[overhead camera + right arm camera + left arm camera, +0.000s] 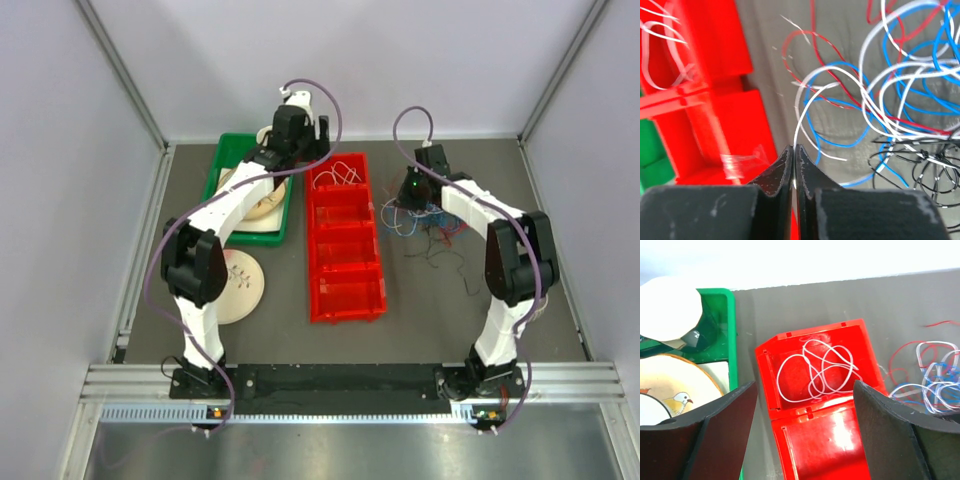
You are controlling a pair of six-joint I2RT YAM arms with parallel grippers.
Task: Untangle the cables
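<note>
My right gripper holds one white cable [929,402], so my left gripper swings back across the red bin next, turning toward the tangle and onto that cable [397,206].
The cables [430,225] lie in a loose tangle of red, blue, white and black wires [910,100] on the grey table, right of a red bin [345,300]. My right gripper [794,148] sits at the tangle's left edge, shut on one white cable [805,110] that rises from between its fingertips. Another white cable [815,372] lies coiled in the bin's far compartment. My left gripper [805,390] hangs open above that compartment with nothing between its fingers. In the top view, my right gripper [415,190] is over the tangle.
The red bin has several compartments in a row. A green tray [225,160] holding plates, one with a bird picture [675,390], stands left of the bin. A white plate [240,285] lies on the table near the left arm. Walls enclose the table.
</note>
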